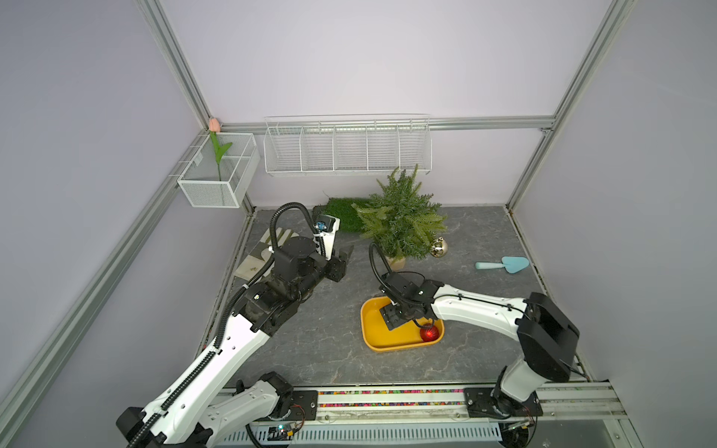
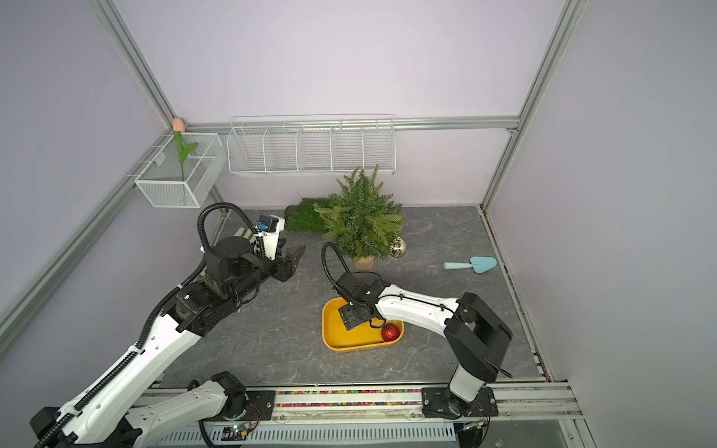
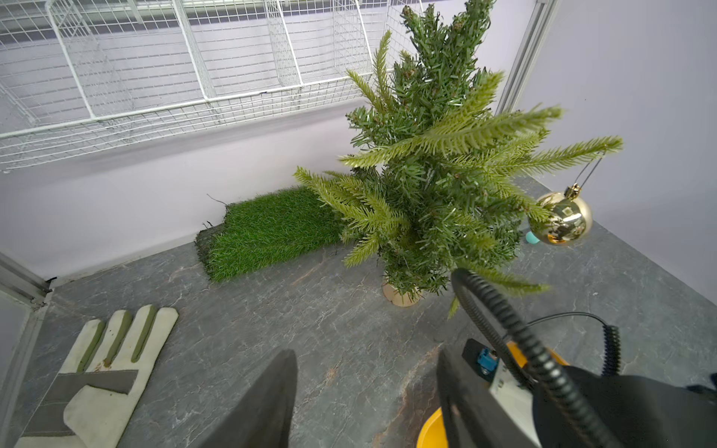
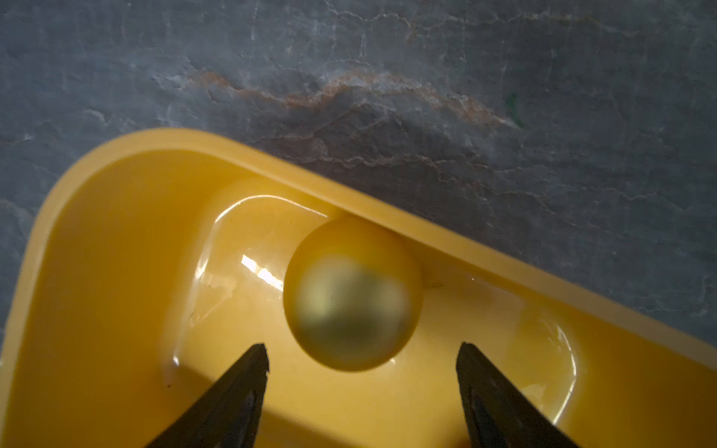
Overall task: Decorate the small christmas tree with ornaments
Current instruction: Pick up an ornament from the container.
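The right gripper eases outward and down around the matte gold ornament next and closes it in, since that ornament lies just beyond the gripper's open fingers.
The small christmas tree stands at the back of the table. A shiny gold ornament hangs by its string from a branch on the tree's right. A red ribbed ornament lies in the yellow tray. A matte gold ornament rests against the tray's wall. My right gripper is open low in the tray, its tips just short of that ball. My left gripper hovers open and empty, left of the tree.
A work glove lies at the left. A green grass mat sits behind the tree. A blue trowel lies at the right. Wire baskets and a mesh box with a tulip hang on the walls.
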Tool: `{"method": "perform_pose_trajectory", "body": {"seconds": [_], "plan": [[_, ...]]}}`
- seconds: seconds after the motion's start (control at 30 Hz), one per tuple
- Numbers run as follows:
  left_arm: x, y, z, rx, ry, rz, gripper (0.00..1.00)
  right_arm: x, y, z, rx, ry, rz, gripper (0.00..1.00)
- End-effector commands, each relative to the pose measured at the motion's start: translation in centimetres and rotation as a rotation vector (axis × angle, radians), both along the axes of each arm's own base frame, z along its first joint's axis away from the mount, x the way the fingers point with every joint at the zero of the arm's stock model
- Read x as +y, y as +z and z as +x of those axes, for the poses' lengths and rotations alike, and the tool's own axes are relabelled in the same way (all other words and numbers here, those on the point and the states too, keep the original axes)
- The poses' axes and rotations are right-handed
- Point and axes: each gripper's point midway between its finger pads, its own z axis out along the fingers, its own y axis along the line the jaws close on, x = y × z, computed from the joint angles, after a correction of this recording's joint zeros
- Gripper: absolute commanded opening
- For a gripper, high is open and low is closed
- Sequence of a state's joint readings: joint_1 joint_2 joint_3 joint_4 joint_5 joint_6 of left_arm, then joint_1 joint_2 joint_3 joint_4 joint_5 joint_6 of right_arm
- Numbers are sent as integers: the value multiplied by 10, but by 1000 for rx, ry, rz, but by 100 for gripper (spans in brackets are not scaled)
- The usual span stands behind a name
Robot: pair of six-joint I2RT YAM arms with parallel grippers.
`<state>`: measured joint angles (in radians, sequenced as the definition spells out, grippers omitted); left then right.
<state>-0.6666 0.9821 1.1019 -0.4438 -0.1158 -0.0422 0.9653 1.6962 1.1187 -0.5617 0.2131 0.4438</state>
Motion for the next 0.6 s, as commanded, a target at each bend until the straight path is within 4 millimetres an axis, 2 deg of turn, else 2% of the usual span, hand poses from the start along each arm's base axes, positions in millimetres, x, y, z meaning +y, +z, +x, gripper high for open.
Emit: {"method": "perform_pose_trajectory", "body": {"seconds": [0.0, 0.33, 0.43, 0.57], "plan": [[5, -5, -2, 20, 19, -21, 60, 5, 2, 16, -64, -54, -20, 79], [5, -3, -5, 19, 11, -39, 60, 16, -16, 19, -46, -35, -15, 65], [5, -3, -6, 19, 12, -45, 60, 14, -7, 18, -56, -36, -8, 58], [4, -3, -5, 18, 12, -50, 60, 7, 21, 13, -80, -38, 30, 55]]}}
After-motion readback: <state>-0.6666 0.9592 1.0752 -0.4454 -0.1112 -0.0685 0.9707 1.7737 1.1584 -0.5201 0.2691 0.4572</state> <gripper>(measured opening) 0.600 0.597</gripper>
